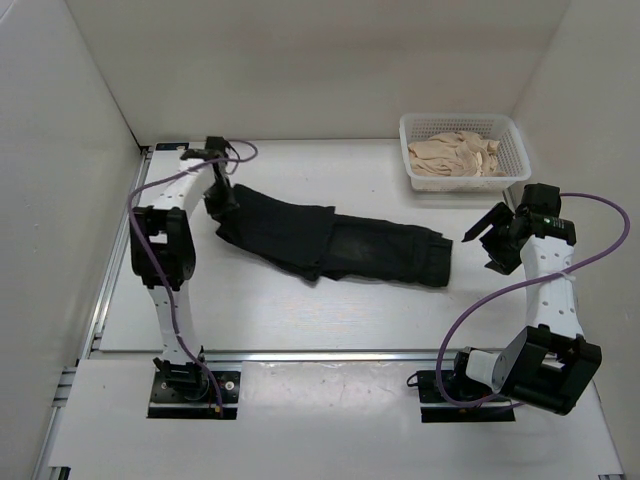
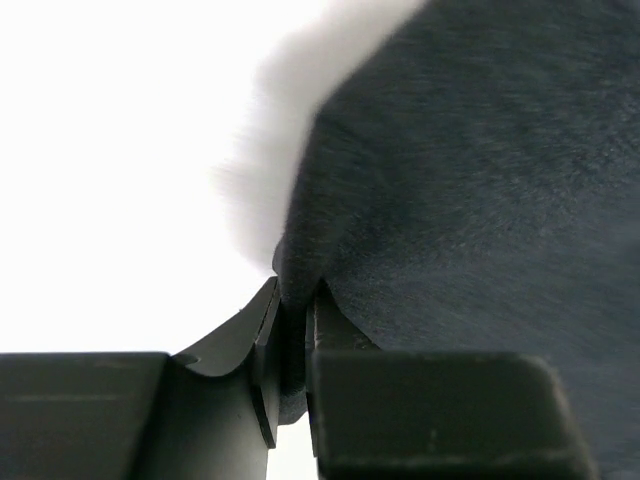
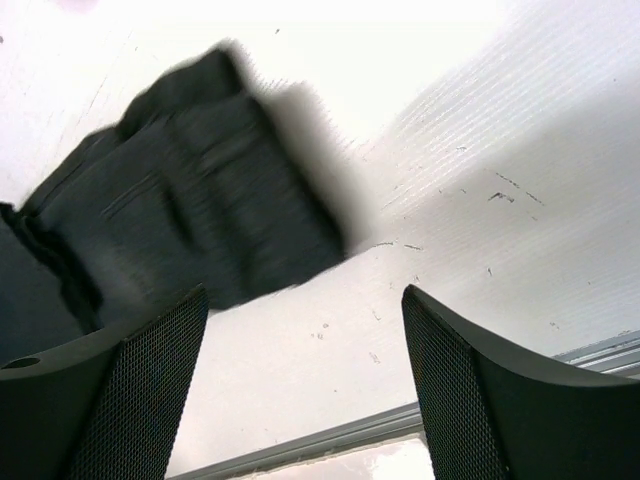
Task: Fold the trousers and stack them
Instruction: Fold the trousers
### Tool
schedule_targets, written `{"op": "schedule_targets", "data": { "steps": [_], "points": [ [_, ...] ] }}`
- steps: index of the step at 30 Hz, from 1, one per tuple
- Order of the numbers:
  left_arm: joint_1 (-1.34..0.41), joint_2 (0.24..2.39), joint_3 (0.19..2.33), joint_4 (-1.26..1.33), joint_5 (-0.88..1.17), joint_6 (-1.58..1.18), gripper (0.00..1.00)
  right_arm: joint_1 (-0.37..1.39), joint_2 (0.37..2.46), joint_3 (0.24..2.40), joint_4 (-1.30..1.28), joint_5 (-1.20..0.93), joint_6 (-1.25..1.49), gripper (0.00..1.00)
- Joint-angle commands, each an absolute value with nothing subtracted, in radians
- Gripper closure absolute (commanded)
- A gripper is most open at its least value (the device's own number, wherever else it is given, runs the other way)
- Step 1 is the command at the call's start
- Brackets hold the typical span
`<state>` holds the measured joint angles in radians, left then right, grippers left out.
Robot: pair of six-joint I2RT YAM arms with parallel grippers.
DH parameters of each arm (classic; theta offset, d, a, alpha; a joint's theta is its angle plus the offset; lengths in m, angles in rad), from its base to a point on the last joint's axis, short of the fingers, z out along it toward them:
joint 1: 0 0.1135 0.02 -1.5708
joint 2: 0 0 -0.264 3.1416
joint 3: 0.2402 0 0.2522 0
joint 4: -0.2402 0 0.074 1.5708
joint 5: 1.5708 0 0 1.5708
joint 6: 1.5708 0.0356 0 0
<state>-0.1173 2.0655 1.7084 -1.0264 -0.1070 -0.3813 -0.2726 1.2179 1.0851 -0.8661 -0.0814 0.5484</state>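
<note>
I will next raise my left gripper, move it to the right in the top view and release from up high over the trousers' loose end [image 1: 430, 259], as the trousers lie stretched out.
The black trousers [image 1: 335, 243] lie stretched across the middle of the table, left end toward the left arm, right end near the right arm. My left gripper [image 1: 222, 208] is shut on the trousers' left end; in the left wrist view the dark fabric [image 2: 470, 190] is pinched between my fingers [image 2: 262, 340]. My right gripper [image 1: 484, 240] is open and empty, raised just right of the trousers' right end. The right wrist view shows that end of the trousers [image 3: 190, 210] on the table beyond my open fingers [image 3: 150, 370].
A white basket [image 1: 515, 135] holding beige cloth garments [image 1: 455, 155] stands at the back right. White walls close the table on the left, back and right. A metal rail [image 1: 320, 355] runs along the table's near edge.
</note>
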Motion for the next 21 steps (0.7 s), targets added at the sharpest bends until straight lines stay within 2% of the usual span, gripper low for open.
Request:
{"op": "schedule_targets", "data": {
  "steps": [1, 6, 8, 13, 21],
  "points": [
    [-0.077, 1.888, 1.922, -1.113, -0.330, -0.333, 0.89, -0.267, 1.187, 1.109, -0.879, -0.104, 0.535, 0.17],
    [-0.095, 1.921, 2.253, -1.265, -0.371, -0.301, 0.89, -0.267, 1.187, 1.098, -0.879, -0.104, 0.526, 0.17],
    [-0.109, 1.930, 2.296, -1.287, -0.350, -0.301, 0.89, -0.267, 1.178, 1.098, -0.879, -0.104, 0.526, 0.17],
    [-0.193, 1.911, 2.332, -1.287, -0.236, -0.344, 0.89, -0.267, 1.178, 1.098, -0.879, -0.104, 0.526, 0.17],
    [-0.392, 1.911, 2.276, -1.258, -0.281, -0.451, 0.89, -0.267, 1.169, 1.089, -0.879, -0.104, 0.526, 0.17]
  ]
}}
